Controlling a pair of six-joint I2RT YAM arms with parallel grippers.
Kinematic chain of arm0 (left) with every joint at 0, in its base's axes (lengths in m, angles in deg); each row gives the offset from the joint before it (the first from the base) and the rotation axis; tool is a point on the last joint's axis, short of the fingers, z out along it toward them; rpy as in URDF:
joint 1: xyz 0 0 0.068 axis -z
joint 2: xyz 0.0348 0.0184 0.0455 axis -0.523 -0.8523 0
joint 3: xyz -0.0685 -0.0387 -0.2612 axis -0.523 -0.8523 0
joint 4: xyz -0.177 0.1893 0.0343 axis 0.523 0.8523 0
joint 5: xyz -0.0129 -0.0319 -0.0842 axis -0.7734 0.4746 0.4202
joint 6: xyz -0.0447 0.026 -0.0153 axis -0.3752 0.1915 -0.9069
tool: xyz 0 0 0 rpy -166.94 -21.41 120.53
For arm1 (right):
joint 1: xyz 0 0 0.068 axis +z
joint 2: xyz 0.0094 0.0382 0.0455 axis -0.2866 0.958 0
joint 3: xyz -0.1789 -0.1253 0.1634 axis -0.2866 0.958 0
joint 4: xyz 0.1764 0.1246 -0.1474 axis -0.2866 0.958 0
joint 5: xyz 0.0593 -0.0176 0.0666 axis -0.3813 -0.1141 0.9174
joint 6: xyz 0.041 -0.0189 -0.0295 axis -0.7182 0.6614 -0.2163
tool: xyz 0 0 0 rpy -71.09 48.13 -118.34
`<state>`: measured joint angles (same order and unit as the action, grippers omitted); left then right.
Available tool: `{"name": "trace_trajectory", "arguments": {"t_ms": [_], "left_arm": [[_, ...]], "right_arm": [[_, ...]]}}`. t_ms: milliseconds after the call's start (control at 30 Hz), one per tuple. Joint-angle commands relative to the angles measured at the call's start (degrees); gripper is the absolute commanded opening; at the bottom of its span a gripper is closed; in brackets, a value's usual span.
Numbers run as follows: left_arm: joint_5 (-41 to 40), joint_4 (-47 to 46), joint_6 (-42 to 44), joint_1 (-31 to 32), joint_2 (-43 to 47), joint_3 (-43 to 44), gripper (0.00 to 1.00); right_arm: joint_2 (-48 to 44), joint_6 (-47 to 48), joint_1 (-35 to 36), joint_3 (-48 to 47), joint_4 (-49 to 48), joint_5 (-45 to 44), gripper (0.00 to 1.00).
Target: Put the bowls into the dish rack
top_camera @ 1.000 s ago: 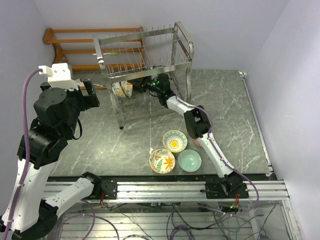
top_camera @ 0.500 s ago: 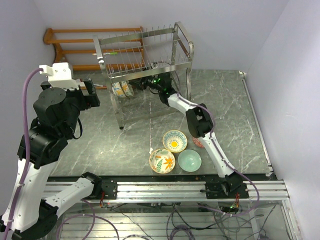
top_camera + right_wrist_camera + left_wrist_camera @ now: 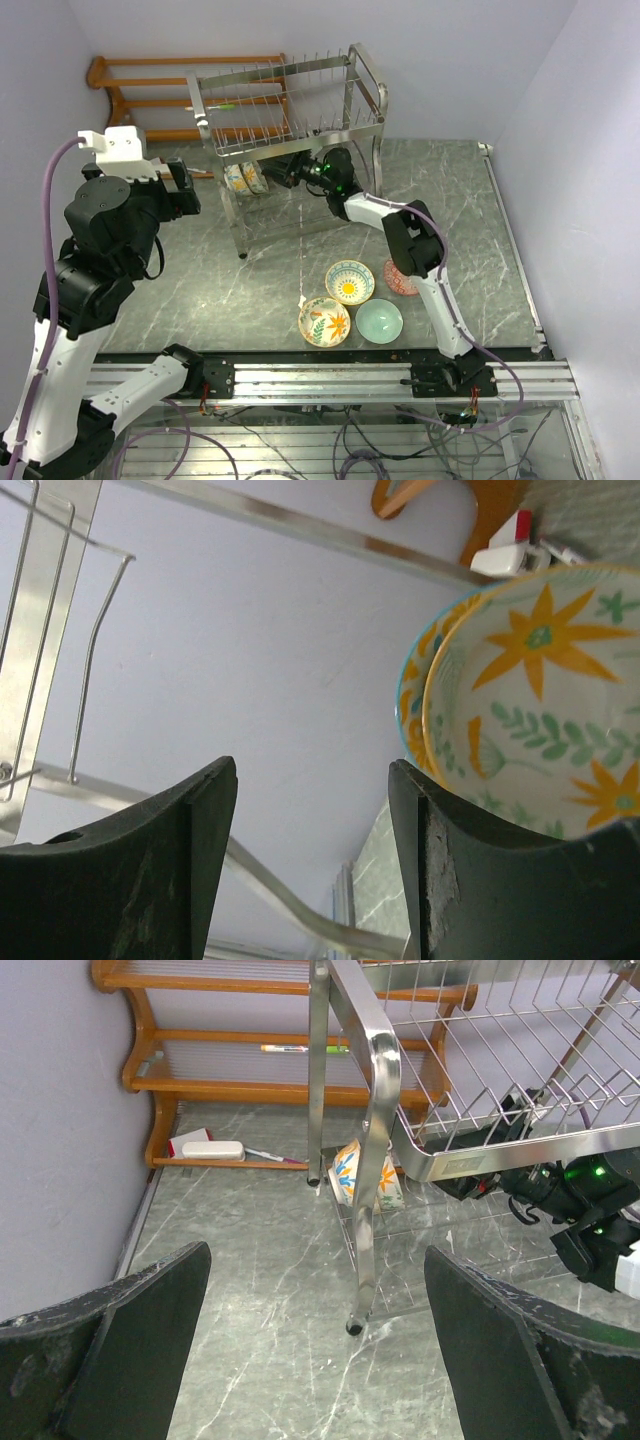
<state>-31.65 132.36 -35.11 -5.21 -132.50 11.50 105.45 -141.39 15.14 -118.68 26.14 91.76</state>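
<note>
The orange floral bowl point(image 3: 324, 321) is back from the robot's right gripper, so the gripper needs to leave the rack and come down on the bowl's rim opposite the mint bowl, clear of the neighbouring things.
The steel dish rack point(image 3: 290, 110) stands at the back. Two floral bowls point(image 3: 245, 178) stand on edge in its lower tier. My right gripper point(image 3: 288, 172) is open and empty under the upper tier, just right of them. In the right wrist view the orange-rimmed bowl point(image 3: 540, 690) sits beside the right finger of my gripper point(image 3: 312, 780). On the table lie a yellow-centred bowl point(image 3: 350, 282), an orange floral bowl point(image 3: 324, 321), the mint bowl point(image 3: 379, 321) and the red-patterned bowl point(image 3: 404, 286), partly hidden by the arm. My left gripper point(image 3: 185, 190) is open and empty, raised left of the rack.
The wooden shelf rack point(image 3: 150, 100) stands at the back left against the wall, with small items under it point(image 3: 210, 1148). The steel rack's front leg point(image 3: 372, 1180) rises between my left fingers' view. Walls close in on the left and right.
My right arm has drawn back a little to the right from the racked bowls, its elbow swinging right and uncovering more of the red-patterned bowl. The left arm has stayed still.
</note>
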Motion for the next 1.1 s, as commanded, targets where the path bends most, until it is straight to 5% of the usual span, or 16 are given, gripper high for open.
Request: {"name": "trace_trajectory", "arguments": {"t_ms": [0, 233, 467, 833, 1067], "left_arm": [[1.52, -1.12, -0.08, -0.40, 0.83, 1.38, 0.99], [2.57, 1.03, -0.83, -0.40, 1.99, 1.81, 0.99], [4.68, 4.35, -2.09, -0.40, 4.06, 2.64, 0.99], [8.75, 7.13, -2.97, -0.40, 6.22, 4.00, 0.99], [11.19, 7.85, -4.39, -0.42, 7.74, 3.53, 0.99]], "right_arm": [[-7.49, -0.03, 2.41, 8.31, -7.26, -0.24, 0.62], [-19.16, 1.03, 5.77, 25.92, -10.80, -2.16, 0.61], [-34.12, 10.39, 10.15, 41.00, 0.96, -5.57, 0.61], [-51.63, 29.05, 21.96, 48.08, 41.60, -24.03, 0.61], [-56.16, 34.82, 31.44, 43.30, 68.28, -42.83, 0.62]]}}
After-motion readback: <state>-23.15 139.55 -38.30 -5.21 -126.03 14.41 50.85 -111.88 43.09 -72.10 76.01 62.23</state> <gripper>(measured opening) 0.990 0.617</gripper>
